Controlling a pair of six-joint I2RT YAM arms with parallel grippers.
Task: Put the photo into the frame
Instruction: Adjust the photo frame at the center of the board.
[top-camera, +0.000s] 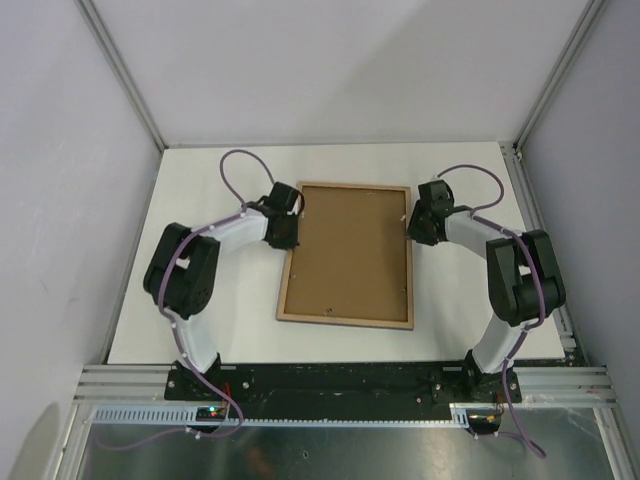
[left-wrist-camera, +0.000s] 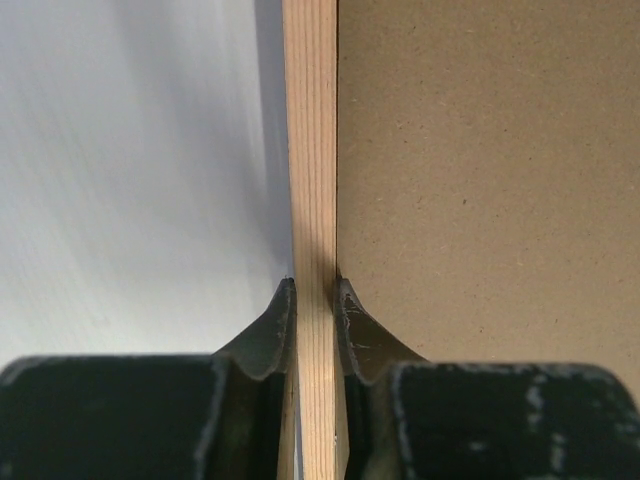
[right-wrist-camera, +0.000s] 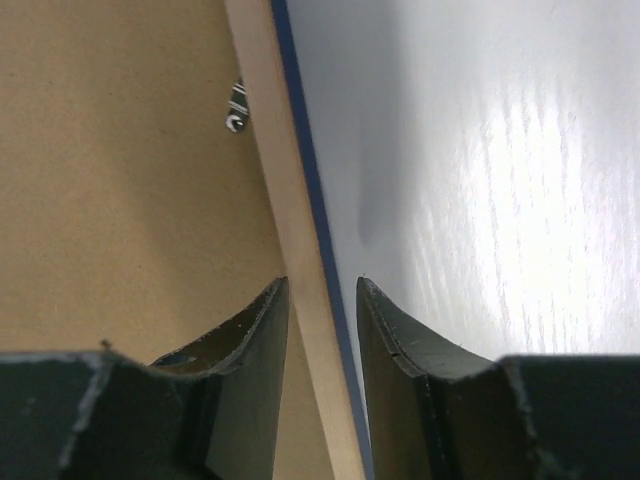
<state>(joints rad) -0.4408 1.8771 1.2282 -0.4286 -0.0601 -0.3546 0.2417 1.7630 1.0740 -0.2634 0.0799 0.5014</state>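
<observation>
My left gripper will pull the frame's wood bar back toward the black bar at the table's near edge (top-camera: 320, 378) next and then let go of it, because there is bare table between the frame and that edge.
The frame (top-camera: 345, 322) lies face down mid-table, its light wood back up, with a brown backing board (top-camera: 348, 250) filling it. The photo is hidden. My left gripper (top-camera: 289, 232) is at the frame's left rail near the middle. In the left wrist view the left gripper (left-wrist-camera: 314, 285) is shut on the wood rail (left-wrist-camera: 311, 150), both pads against it. My right gripper (top-camera: 410, 228) is at the right rail. In the right wrist view the right gripper (right-wrist-camera: 322, 285) straddles the rail (right-wrist-camera: 265, 130), open, with a gap at the outer finger beside the navy edge.
The white table (top-camera: 200, 180) is boxed in by grey walls with aluminium posts at the back corners. A small metal tab (right-wrist-camera: 236, 108) sits on the backing board (right-wrist-camera: 110, 180) by the right rail. The arm bases stand on the black rail at the near edge.
</observation>
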